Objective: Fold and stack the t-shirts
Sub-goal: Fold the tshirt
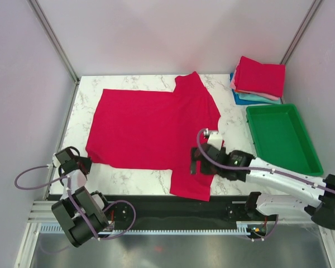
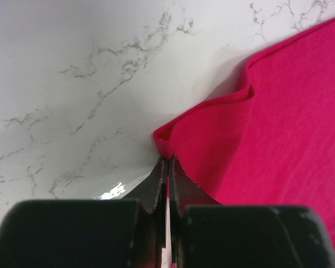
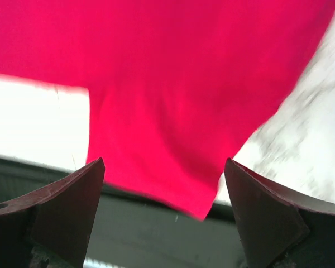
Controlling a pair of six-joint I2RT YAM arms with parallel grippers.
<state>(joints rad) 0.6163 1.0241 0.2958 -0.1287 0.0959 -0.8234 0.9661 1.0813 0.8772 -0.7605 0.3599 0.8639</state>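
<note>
My right gripper moves back and down onto the near sleeve's tray-side hem corner next, since it sticks past the table's front edge, short of my grasp.
A crimson red t-shirt lies spread flat on the marble table. My left gripper is shut on its near-left hem corner; the left wrist view shows the pinched red cloth at the closed fingertips. My right gripper is open above the shirt's near sleeve; the right wrist view shows the red sleeve between the spread fingers, which do not touch it. A stack of folded t-shirts, red on top of pink, teal and blue, sits at the far right.
A green plastic tray stands on the right side of the table, beside the right arm. The shirt's near sleeve hangs a little over the table's front edge. Grey walls enclose the table.
</note>
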